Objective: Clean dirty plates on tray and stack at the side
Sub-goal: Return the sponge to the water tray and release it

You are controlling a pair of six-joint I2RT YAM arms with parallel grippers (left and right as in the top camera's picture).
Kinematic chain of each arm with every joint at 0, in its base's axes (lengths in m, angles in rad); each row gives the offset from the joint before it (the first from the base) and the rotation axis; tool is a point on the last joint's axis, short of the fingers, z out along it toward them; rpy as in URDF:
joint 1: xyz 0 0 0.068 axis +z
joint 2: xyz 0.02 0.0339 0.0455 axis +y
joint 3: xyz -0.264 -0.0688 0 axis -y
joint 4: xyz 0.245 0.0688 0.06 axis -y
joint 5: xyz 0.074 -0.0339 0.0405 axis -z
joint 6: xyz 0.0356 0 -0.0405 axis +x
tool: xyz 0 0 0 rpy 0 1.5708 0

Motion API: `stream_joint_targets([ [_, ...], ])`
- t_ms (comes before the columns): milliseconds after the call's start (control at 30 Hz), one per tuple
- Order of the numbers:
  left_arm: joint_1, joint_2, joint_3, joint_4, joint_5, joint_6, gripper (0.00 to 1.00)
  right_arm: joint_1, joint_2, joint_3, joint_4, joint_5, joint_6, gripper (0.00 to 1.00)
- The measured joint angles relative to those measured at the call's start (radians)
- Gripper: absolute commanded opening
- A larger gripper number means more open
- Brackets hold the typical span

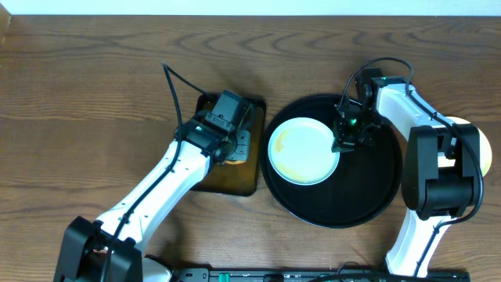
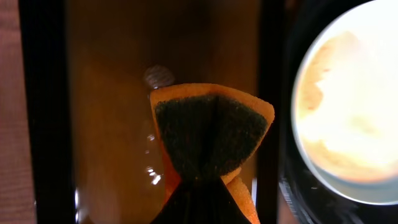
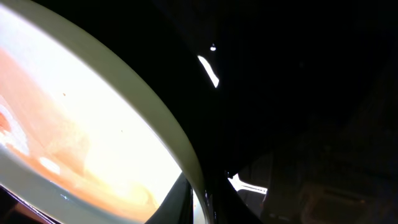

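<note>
Next I should lower the sponge (image 2: 211, 134) with my left gripper onto the brown tray's glossy bottom below and release it.
A pale mint-white plate (image 1: 304, 150) with orange-yellow sauce smears lies on the left part of the round black tray (image 1: 368, 192). My right gripper (image 1: 343, 145) is shut on the plate's right rim; in the right wrist view the rim (image 3: 180, 143) runs between the fingers (image 3: 202, 199). My left gripper (image 1: 232, 150) is shut on an orange sponge (image 2: 211, 134) with a dark scrub face, above the brown rectangular tray (image 1: 235, 180). A pale yellow plate (image 1: 483, 153) lies on the table at the far right, partly hidden by the right arm.
The brown tray (image 2: 112, 124) has a glossy, wet-looking floor. The black tray's rim nearly touches its right edge. The smeared plate also shows in the left wrist view (image 2: 348, 106). A black bar runs along the table's front edge (image 1: 313, 276).
</note>
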Motion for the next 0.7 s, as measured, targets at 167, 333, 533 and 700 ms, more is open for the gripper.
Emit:
stream_joint_targets([
  [167,0.026,0.045,-0.018,0.015,-0.007,0.0,0.08,0.007,-0.016,-0.035,0.047,-0.023,0.013,0.01],
  [333,0.031,0.114,-0.018,0.069,-0.013,0.0,0.08,0.007,-0.031,-0.063,0.071,-0.037,0.034,0.01],
  [533,0.076,0.203,-0.018,0.135,-0.017,0.01,0.48,0.007,-0.035,-0.068,0.072,-0.043,0.039,0.01],
  [700,0.128,0.211,-0.019,0.131,-0.022,0.015,0.63,0.006,-0.061,-0.091,0.079,-0.028,0.043,0.01],
])
